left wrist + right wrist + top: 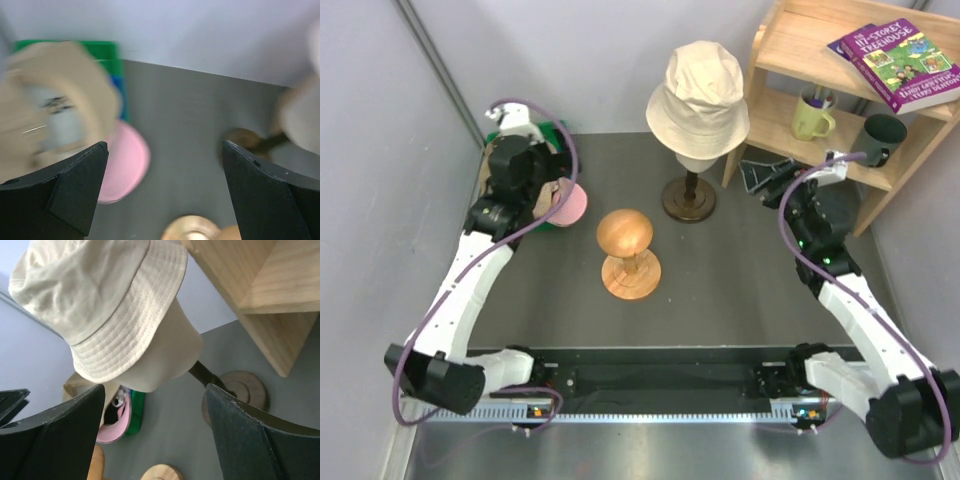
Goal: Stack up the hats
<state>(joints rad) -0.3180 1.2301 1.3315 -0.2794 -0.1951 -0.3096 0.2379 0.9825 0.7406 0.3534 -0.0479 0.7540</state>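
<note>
The left gripper shifts to the left in the top view next, before it lowers onto the tan cap's back edge (82, 106).
A cream bucket hat (698, 95) sits on the egg-shaped head form (692, 158) at the back middle. It also fills the top of the right wrist view as the bucket hat (100, 305). My right gripper (767, 180) stands open just right of it, and the right gripper (155, 415) has nothing between its fingers. At the back left lies a pile of caps with a pink brim (570, 204) showing. My left gripper (548, 195) hovers over that pile. In the blurred left wrist view the left gripper (165, 170) is open and empty, with a tan cap (60, 100) and the pink brim (125, 162) on its left.
A round-topped wooden stand (627, 252) stands mid-table, in front of the head form's dark base (689, 198). A green container (556, 134) lies under the caps. A wooden shelf (800, 60) at the back right holds mugs and books, close to my right arm.
</note>
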